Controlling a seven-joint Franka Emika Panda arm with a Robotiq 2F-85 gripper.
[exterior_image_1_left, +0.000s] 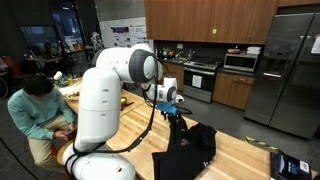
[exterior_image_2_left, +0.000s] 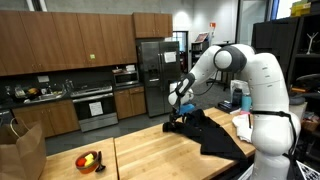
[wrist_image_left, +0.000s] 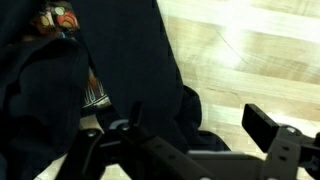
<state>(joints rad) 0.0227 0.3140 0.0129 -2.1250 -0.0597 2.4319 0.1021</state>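
Observation:
I will next lower my gripper a little onto the black garment's edge (wrist_image_left: 188, 112) and close its fingers there. That part of the garment is just below my gripper, between the open fingers.
A black garment (exterior_image_1_left: 190, 150) lies crumpled on the wooden table (exterior_image_1_left: 240, 155); in the other exterior view the garment (exterior_image_2_left: 215, 135) spreads toward the robot's base. My gripper (exterior_image_1_left: 176, 113) hangs just over the garment's far end, also seen from the kitchen side as the gripper (exterior_image_2_left: 180, 112). In the wrist view the gripper (wrist_image_left: 198, 125) is open. One of its fingers (wrist_image_left: 130, 115) is over the dark cloth (wrist_image_left: 110, 50), and the opposite pad (wrist_image_left: 265, 125) is over bare wood (wrist_image_left: 250, 50). The cloth's edge runs between the jaws, and nothing is gripped.
A person (exterior_image_1_left: 40, 105) sits close behind the robot's base. A bowl of fruit (exterior_image_2_left: 90, 160) and a paper bag (exterior_image_2_left: 20, 150) stand at one end of the table. A blue object (exterior_image_1_left: 290, 165) lies near the table's corner. Kitchen cabinets and a fridge line the wall.

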